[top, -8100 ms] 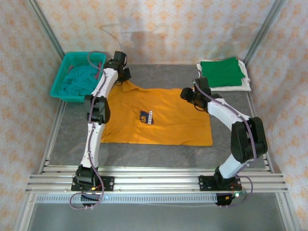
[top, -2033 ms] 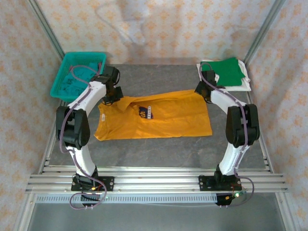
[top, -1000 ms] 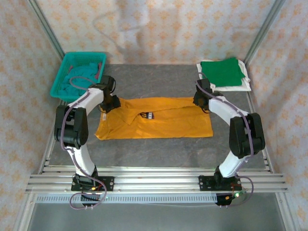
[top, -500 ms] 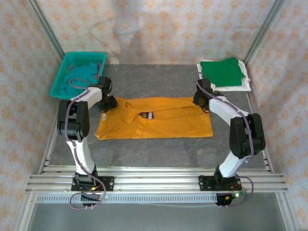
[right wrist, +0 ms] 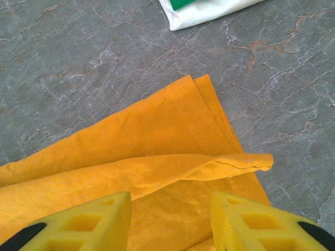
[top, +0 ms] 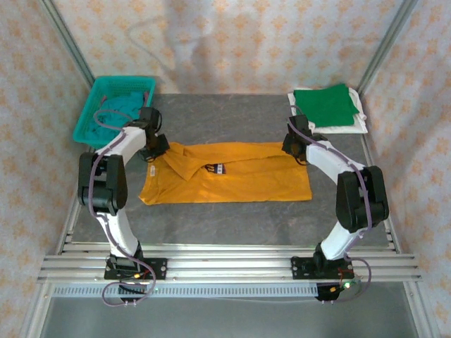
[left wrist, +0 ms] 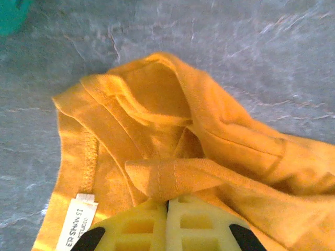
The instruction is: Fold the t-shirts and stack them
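Note:
I will next pull my left gripper back toward the t-shirt's near edge [top: 168,200] and release the hemmed fold there, as it is still bunched at the t-shirt's far corner.
The mustard-orange t-shirt [top: 225,176] lies folded lengthwise in the middle of the table, its navy print mostly tucked under the fold. My left gripper [top: 152,146] is at the shirt's far left corner, by the collar. In the left wrist view the left gripper [left wrist: 167,202] is shut on a fold of the orange fabric [left wrist: 172,175]. My right gripper [top: 296,146] is at the far right corner. In the right wrist view the right gripper [right wrist: 170,205] stands open over the loose hem [right wrist: 230,162]. A green t-shirt [top: 324,105] lies folded on a white one [top: 349,127]. A teal t-shirt [top: 123,109] lies crumpled.
The teal mesh basket [top: 86,128] holding the teal shirt stands at the far left corner. Metal frame posts and patterned walls close in the grey table [top: 232,218]. A white neck label [left wrist: 76,222] shows inside the collar.
The shirt, spread flat at first, now has its far edge folded forward. In the last second the left gripper shifted slightly back and left; the right gripper stayed put.

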You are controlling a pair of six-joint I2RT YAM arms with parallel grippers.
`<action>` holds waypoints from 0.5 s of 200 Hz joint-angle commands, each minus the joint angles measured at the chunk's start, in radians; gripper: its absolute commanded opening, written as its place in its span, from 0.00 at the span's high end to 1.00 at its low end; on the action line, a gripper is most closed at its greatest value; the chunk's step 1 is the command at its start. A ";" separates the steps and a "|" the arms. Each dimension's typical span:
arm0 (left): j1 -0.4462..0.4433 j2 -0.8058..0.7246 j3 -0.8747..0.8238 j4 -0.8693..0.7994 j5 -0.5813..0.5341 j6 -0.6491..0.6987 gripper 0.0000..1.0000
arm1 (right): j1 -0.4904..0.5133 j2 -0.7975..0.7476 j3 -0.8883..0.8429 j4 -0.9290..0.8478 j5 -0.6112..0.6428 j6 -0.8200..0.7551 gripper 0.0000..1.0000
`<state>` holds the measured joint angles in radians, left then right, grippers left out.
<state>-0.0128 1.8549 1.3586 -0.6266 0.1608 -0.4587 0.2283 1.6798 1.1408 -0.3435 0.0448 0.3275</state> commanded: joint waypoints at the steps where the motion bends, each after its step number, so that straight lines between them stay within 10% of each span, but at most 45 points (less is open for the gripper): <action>1: -0.001 -0.045 -0.017 -0.053 -0.044 0.011 0.99 | -0.001 -0.024 0.010 0.012 0.001 -0.015 0.56; 100: -0.001 -0.298 -0.242 -0.091 0.094 -0.066 1.00 | -0.001 -0.022 0.017 -0.003 0.013 -0.020 0.55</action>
<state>-0.0128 1.6390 1.1629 -0.6670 0.2070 -0.4835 0.2283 1.6798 1.1408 -0.3439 0.0448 0.3168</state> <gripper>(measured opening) 0.045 0.447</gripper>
